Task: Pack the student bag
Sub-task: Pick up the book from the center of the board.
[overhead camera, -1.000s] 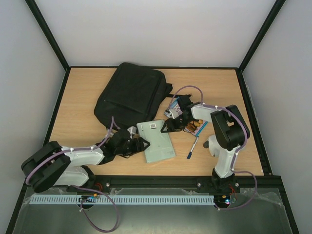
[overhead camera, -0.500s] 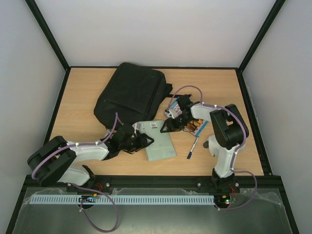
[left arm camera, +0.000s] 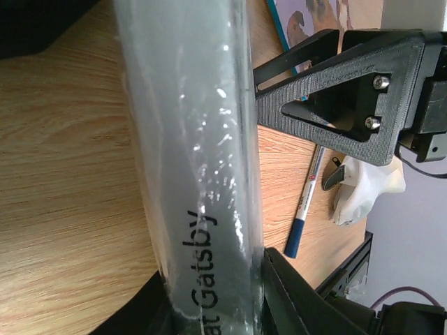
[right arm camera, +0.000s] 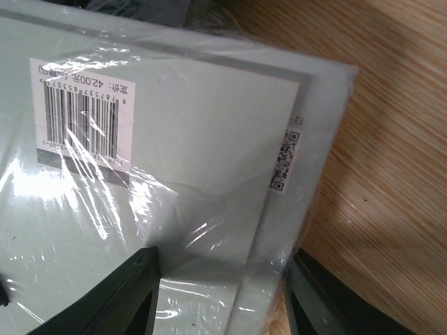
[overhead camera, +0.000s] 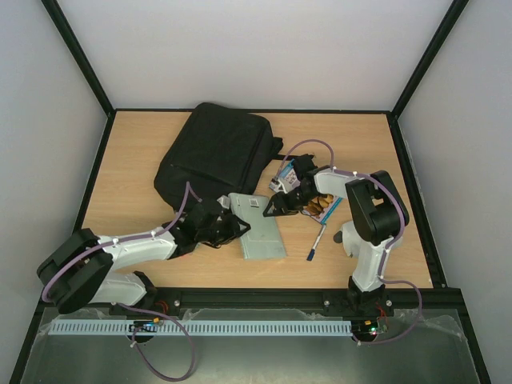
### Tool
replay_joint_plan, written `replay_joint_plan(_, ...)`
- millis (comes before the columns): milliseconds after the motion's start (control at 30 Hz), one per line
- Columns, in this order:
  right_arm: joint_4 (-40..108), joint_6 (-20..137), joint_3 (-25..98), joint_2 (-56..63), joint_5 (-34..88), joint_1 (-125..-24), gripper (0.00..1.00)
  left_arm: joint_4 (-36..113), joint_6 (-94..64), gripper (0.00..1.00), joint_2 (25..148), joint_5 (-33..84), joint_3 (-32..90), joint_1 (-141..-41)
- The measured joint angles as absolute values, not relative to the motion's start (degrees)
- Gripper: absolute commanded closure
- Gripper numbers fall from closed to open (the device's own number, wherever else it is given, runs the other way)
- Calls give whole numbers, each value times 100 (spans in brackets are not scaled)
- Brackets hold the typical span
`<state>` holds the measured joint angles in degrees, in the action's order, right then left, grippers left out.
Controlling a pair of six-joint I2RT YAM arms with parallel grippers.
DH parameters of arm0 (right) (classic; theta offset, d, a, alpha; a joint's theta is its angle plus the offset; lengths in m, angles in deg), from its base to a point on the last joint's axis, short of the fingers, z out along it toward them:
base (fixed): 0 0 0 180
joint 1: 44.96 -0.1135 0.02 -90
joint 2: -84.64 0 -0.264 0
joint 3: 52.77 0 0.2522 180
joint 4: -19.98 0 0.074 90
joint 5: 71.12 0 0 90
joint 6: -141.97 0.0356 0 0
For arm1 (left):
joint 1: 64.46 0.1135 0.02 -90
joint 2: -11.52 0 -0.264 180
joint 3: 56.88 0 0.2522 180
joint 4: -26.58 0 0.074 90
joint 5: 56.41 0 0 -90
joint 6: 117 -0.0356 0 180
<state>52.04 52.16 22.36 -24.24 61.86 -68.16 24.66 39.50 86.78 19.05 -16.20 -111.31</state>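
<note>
I will lift the book up and outward with my left gripper before I let go of the spine, since my right gripper's fingers are still open on both sides of the book's opposite edge.
The black student bag (overhead camera: 216,156) lies flat at the back left of the table. A plastic-wrapped grey-green book (overhead camera: 260,228) lies in front of it, with its left edge tilted up. My left gripper (overhead camera: 233,228) is shut on the book's spine (left arm camera: 192,174), which reads "Gatsby". My right gripper (overhead camera: 278,206) is open at the book's far right corner (right arm camera: 209,174). That corner, near the barcode, sits between the wide-apart jaws.
A blue and white pen (overhead camera: 318,242) lies right of the book and also shows in the left wrist view (left arm camera: 307,209). A colourful picture booklet (overhead camera: 325,206) lies under the right arm. The right arm's base (overhead camera: 364,264) stands at the near right.
My left gripper has slid right onto the book's left edge and closed on it, tilting the book up. The right arm has barely moved.
</note>
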Motion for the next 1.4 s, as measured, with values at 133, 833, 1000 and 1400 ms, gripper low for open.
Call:
replay_joint_plan(133, 5230, 5183, 2249, -2409, 6186, -6807, 49, 2529, 3987, 98, 8643, 1915, -1572, -11131)
replay_joint_plan(833, 5812, 4840, 2529, 634, 6073, -5776, 5, 5497, 1769, 98, 7723, 2036, 922, -10329)
replay_joint_plan(1000, 5991, 4899, 2527, 1270, 5867, -5798, 4, 5447, 1231, 98, 7813, 1706, 1374, -10133)
replay_joint_plan(1400, 6013, 5187, 2564, 2013, 6842, -5782, 9, 4958, 735, 98, 7756, 613, 1379, -9984)
